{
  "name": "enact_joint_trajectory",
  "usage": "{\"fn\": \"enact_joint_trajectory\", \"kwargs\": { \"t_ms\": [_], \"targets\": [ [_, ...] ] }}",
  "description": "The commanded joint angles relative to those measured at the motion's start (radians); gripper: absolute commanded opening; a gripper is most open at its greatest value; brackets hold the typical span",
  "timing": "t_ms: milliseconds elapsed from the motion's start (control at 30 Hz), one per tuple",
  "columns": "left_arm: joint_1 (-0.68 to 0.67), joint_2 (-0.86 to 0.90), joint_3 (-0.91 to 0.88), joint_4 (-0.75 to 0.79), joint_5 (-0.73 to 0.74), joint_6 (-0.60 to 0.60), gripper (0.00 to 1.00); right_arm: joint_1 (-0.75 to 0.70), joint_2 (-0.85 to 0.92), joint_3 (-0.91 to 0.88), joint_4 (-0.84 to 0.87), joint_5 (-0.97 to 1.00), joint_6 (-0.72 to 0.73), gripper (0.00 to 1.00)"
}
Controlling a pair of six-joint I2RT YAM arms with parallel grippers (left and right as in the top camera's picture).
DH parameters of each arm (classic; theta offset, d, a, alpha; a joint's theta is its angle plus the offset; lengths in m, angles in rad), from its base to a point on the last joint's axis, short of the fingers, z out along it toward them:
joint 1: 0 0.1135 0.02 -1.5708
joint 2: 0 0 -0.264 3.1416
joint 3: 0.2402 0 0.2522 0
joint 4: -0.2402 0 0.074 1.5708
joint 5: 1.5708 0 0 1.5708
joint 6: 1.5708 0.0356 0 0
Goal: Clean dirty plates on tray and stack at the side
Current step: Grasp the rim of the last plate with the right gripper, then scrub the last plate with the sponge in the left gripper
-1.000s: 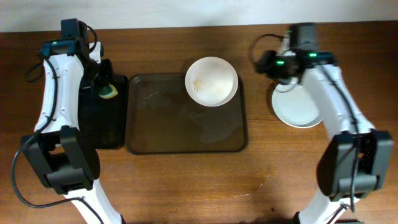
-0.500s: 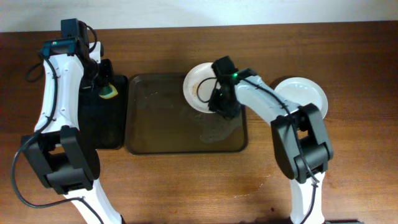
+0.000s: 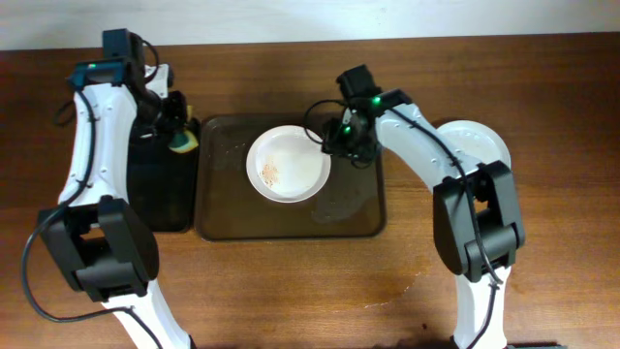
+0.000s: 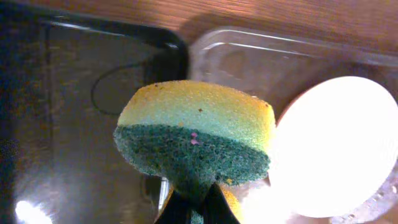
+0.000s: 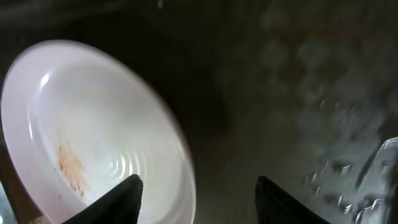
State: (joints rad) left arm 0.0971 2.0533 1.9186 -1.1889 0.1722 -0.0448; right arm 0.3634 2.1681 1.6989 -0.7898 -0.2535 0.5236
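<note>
My right gripper moves down and to its left in the overhead view toward the plate's rim [image 5: 188, 175] opposite the smear [image 3: 327, 170] next, leaving the smear clear.
A white plate [image 3: 289, 163] with an orange-brown smear lies on the left-centre of the dark brown tray [image 3: 354, 218]. My right gripper [image 3: 339, 143] is open at the plate's right edge. In the right wrist view the plate's [image 5: 93, 130] rim lies between its fingers [image 5: 199, 199]. My left gripper [image 3: 179, 136] is shut on a yellow and green sponge [image 4: 196, 130], at the tray's back left corner. The plate shows bright white [image 4: 336, 149] beside the sponge. White plates [image 3: 489, 145] lie on the table right of the tray, partly hidden by my right arm.
A narrower black tray [image 3: 160, 194] lies left of the brown tray, also in the left wrist view [image 4: 74, 124]. The brown tray's surface looks wet at its right side [image 3: 339, 199]. Bare wooden table [image 3: 310, 281] runs along the front.
The right gripper moved from the side plates to the tray. The smeared plate shifted from the tray's back right corner to left-centre. The left gripper moved slightly right with the sponge.
</note>
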Motion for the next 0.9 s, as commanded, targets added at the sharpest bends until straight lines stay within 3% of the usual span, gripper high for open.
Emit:
{"fn": "enact_joint_trajectory", "kwargs": {
  "t_ms": [0,100,167,267,300,433,633,767,800,867],
  "targets": [
    [-0.075,0.000,-0.005,0.011,0.042,0.015,0.01,0.017,0.058,0.011,0.050,-0.069,-0.082,0.57],
    [-0.134,0.003,-0.009,0.048,0.042,-0.031,0.01,0.051,0.108,0.011,0.074,-0.065,-0.034,0.47],
    [-0.168,0.010,-0.017,0.063,0.042,-0.035,0.01,0.058,0.132,0.008,0.077,-0.071,0.045,0.27],
    [-0.177,0.012,-0.040,0.071,0.066,-0.037,0.01,0.058,0.132,0.006,0.076,-0.084,0.062,0.07],
    [-0.177,0.012,-0.074,0.096,0.113,-0.037,0.01,0.058,0.132,0.006,0.076,-0.093,0.063,0.04],
    [-0.184,0.013,-0.214,0.207,0.165,-0.037,0.01,0.064,0.132,0.006,0.072,-0.095,0.104,0.04],
    [-0.197,0.027,-0.502,0.588,0.161,-0.029,0.01,0.100,0.132,0.006,0.073,-0.074,0.102,0.04],
    [-0.245,0.067,-0.531,0.568,0.163,-0.010,0.01,0.100,0.132,0.006,0.072,-0.064,0.102,0.04],
    [-0.249,0.067,-0.529,0.542,0.204,-0.010,0.01,0.101,0.132,0.006,0.072,-0.064,0.102,0.04],
    [-0.224,0.067,-0.496,0.483,0.501,-0.010,0.01,0.101,0.132,0.006,0.070,-0.051,0.095,0.04]
  ]
}}
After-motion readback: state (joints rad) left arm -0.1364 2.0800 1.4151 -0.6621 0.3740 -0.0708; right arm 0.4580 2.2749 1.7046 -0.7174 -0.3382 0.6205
